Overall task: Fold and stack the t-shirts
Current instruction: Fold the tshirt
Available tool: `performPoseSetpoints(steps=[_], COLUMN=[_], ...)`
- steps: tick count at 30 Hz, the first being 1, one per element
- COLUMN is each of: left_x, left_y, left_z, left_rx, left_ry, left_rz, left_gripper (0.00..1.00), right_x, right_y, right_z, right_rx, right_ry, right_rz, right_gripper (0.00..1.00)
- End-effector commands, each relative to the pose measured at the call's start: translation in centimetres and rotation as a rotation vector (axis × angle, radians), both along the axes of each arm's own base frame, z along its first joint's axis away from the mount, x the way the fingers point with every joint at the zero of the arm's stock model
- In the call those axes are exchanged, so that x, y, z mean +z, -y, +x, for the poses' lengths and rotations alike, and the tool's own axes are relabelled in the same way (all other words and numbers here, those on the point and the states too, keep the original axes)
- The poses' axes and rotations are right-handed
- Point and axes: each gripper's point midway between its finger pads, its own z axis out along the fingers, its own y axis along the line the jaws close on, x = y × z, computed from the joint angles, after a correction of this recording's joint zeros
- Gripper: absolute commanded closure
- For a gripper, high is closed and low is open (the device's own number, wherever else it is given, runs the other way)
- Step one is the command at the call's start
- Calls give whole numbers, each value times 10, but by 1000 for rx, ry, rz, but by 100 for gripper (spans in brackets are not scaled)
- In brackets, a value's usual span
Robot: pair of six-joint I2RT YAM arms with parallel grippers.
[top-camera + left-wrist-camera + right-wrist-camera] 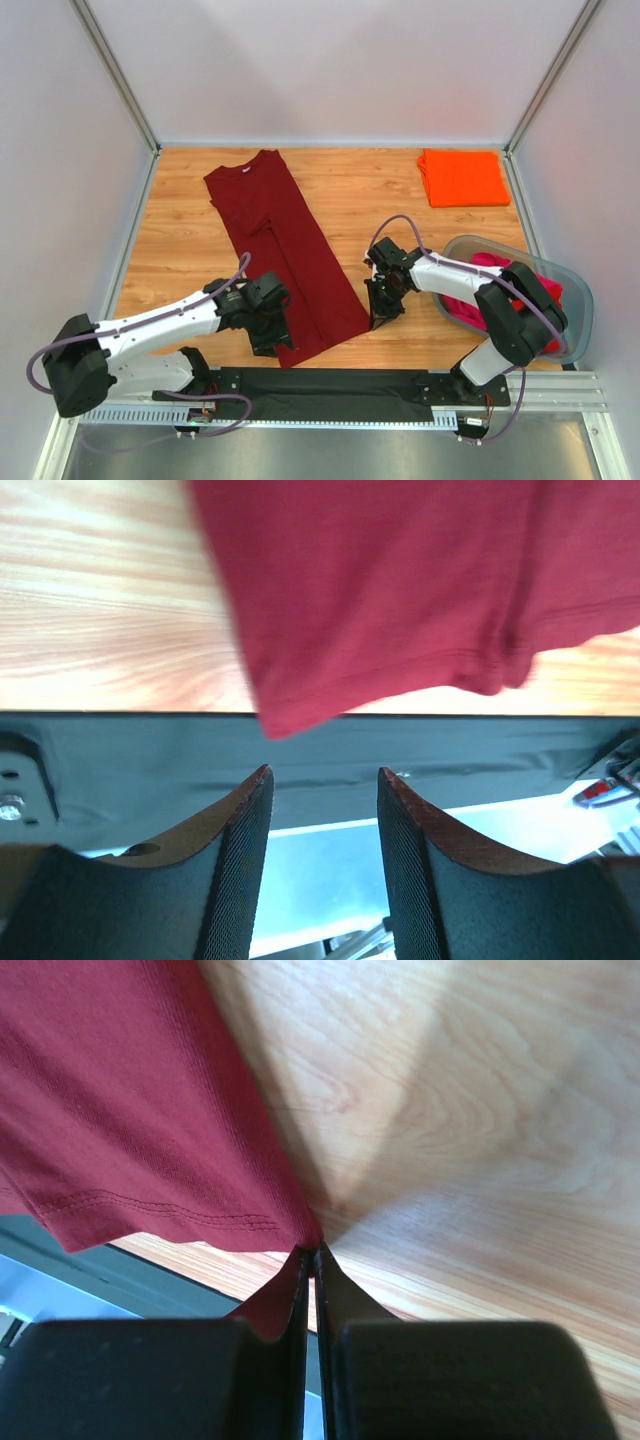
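Next, my left gripper moves down and eases back toward the black strip, bringing its open fingers around the hem's free corner, which is still unheld.
A dark maroon t-shirt [285,250] lies in a long narrow strip, running diagonally from the back left of the wooden table toward the front middle. My right gripper [381,314] [312,1250] is shut on the right corner of its near hem [130,1110]. My left gripper [272,342] [325,780] hangs open at the hem's left corner [400,590], which lies just beyond the fingertips with nothing between them. An orange t-shirt [462,177] lies folded at the back right. Magenta-pink [490,262] and red [550,292] t-shirts sit bunched in the tub.
A grey translucent tub [582,300] stands at the right edge, close behind my right arm. A black strip [320,385] runs along the table's near edge under both grippers. White walls enclose the table on three sides.
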Motion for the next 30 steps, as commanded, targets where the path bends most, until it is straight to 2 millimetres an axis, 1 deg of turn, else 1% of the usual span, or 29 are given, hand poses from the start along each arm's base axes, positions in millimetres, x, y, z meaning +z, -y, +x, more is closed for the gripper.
performPoseSetpoints(steps=[1,2,3,5,8,10,11,12,13,14,15,18,20,22,24,25,26,28,29,30], left_x=[-17,-17,-25,-29,-33,-34,-35,-39,-41,-44,-45,-50,-52,-53,-55,-59,-60,-64,-62,-66], left_y=[-8,0,-5,-8,-20,-20,-18,-19,-17,-11,-8,-5,-8,-9,-8,-10,-7,-6,-3,-5], left_z=[-16,-17,-24,-28,-29,-27,-25,-27,-28,-29,-30,-32,-31,-30,-28,-29,-30,-31,-30,-31], left_rx=[22,18,19,24,41,48,55,68,71,70,94,130,139,137,143,144,139,127,113,110], left_ry=[-29,-34,-54,-68,-73,-62,-57,-70,-75,-81,-92,-109,-108,-101,-96,-111,-120,-144,-145,-159], left_rz=[-47,-102,-104,-100,-35,-31,-39,-40,-53,-93,-115,-145,-132,-121,-113,-94,-101,-76,-75,-52], left_gripper=[46,46,45,44,43,41,41,41,41,41,41,42,44,45,47,48,50,52,55,57], right_x=[2,1,-2,0,6,10,11,13,15,16,18,18,13,6,4,3,4,4,5,5], right_y=[1,1,6,6,8,6,5,5,4,4,3,3,3,1,1,2,2,5,5,5], right_z=[-7,-9,-14,-14,-14,-13,-13,-12,-12,-10,-9,-5,-3,-6,-8,-8,-7,-7,-6,-6], right_rx=[-35,-51,-59,-68,-78,-79,-77,-78,-78,-80,-77,-57,-42,-30,-27,-30,-30,-28,-27,-24], right_ry=[1,-1,-10,6,23,28,32,39,42,47,52,64,67,31,23,29,39,51,62,69], right_rz=[24,27,18,27,32,42,47,55,58,59,62,51,44,41,48,43,47,42,48,48], right_gripper=[99,98,98,97,95,92,89,83,80,77,71,65,65,66,67,68,69,73,74,79])
